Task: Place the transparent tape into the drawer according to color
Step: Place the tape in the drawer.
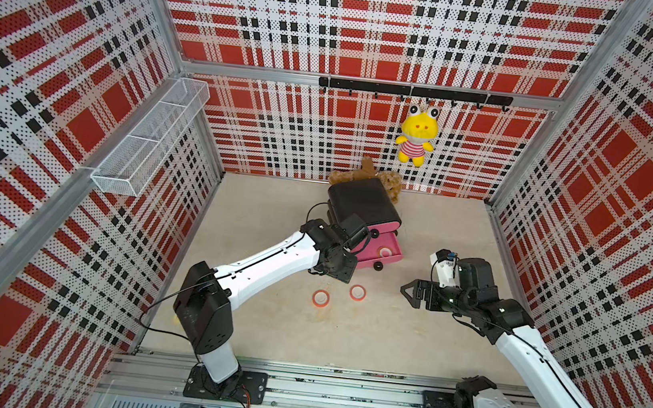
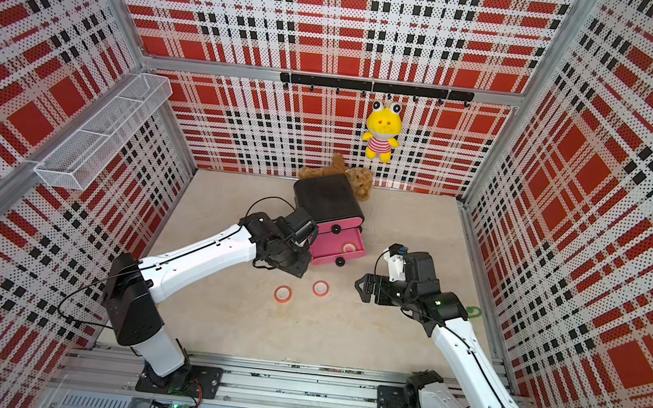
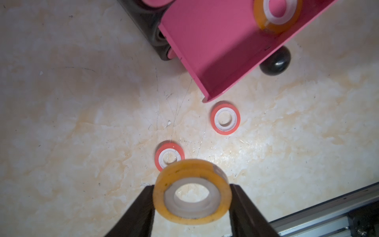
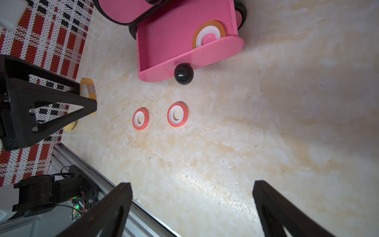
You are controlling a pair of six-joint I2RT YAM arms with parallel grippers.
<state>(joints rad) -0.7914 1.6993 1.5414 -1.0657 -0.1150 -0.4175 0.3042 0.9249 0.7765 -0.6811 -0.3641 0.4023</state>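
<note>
My left gripper should next carry the ring outward over the empty part of the pulled-out pink drawer (image 2: 327, 247) (image 3: 224, 46) and let it go, because a ring of matching yellow-orange is inside.
My left gripper (image 3: 191, 198) is shut on a yellow-orange transparent tape ring (image 3: 191, 195) and holds it upright above the floor, just left of the drawer cabinet (image 1: 362, 205). One pink drawer (image 3: 215, 41) is pulled out, and another yellow-orange ring (image 4: 209, 33) lies flat in it. Two red-orange rings (image 1: 321, 298) (image 1: 357, 293) lie flat on the floor in front of the cabinet. They also show in the right wrist view as a ring (image 4: 140, 119) beside a ring (image 4: 177, 114). My right gripper (image 4: 192, 188) is open and empty, well above the floor right of the rings.
A brown plush (image 1: 378, 177) lies behind the cabinet. A yellow frog toy (image 1: 416, 138) hangs from the black hook rail (image 1: 413, 91). A white wire basket (image 1: 148, 138) is fixed to the left wall. A metal rail (image 1: 316, 388) runs along the front edge.
</note>
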